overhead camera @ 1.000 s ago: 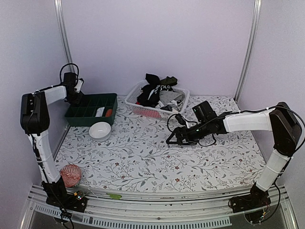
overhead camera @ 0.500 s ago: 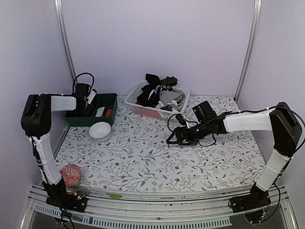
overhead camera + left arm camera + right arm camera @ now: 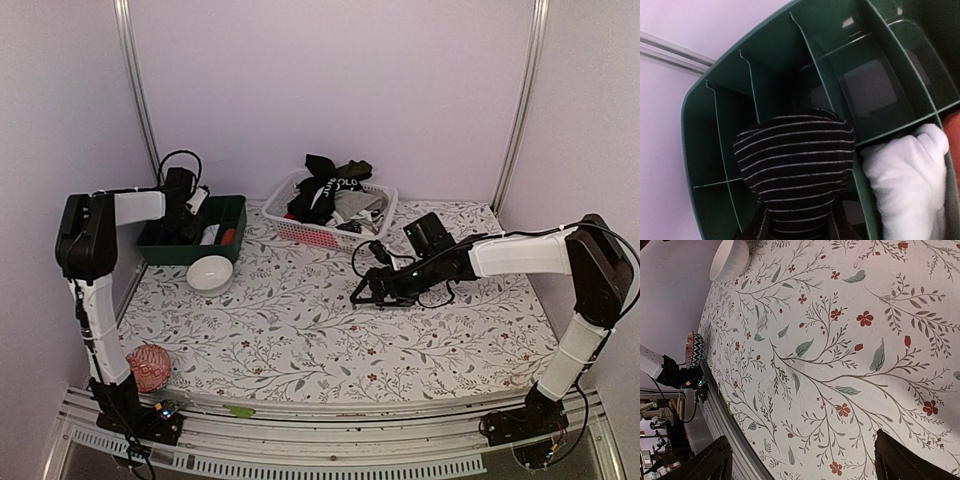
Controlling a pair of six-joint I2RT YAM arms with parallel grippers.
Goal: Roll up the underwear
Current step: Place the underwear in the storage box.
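Observation:
The organizer's empty section beside the white roll is just below my left gripper, so I should next lower the striped underwear into it and let go.
A rolled black underwear with thin pale stripes [image 3: 795, 170] is held in my left gripper [image 3: 797, 227], which is shut on it just over the compartments of a green divided organizer [image 3: 690, 150]. From above, the left gripper [image 3: 181, 212] hangs over the organizer's [image 3: 238, 203] left half. A white roll [image 3: 910, 185] fills the compartment beside it. More underwear [image 3: 325, 185], black, white and grey, is heaped in a white lattice basket [image 3: 300, 232]. My right gripper [image 3: 362, 293] lies low over the table's middle, open, with only the floral cloth between its fingers [image 3: 715, 460].
A white bowl [image 3: 210, 273] stands in front of the organizer. A red patterned bowl [image 3: 147, 367] sits at the near left corner. A red item [image 3: 229, 236] lies in the organizer beside the white roll. Metal rails run along the table's front edge.
My left gripper has swung right, from the organizer's left rim to a spot above its compartments, carrying the striped roll. The right arm has stayed still.

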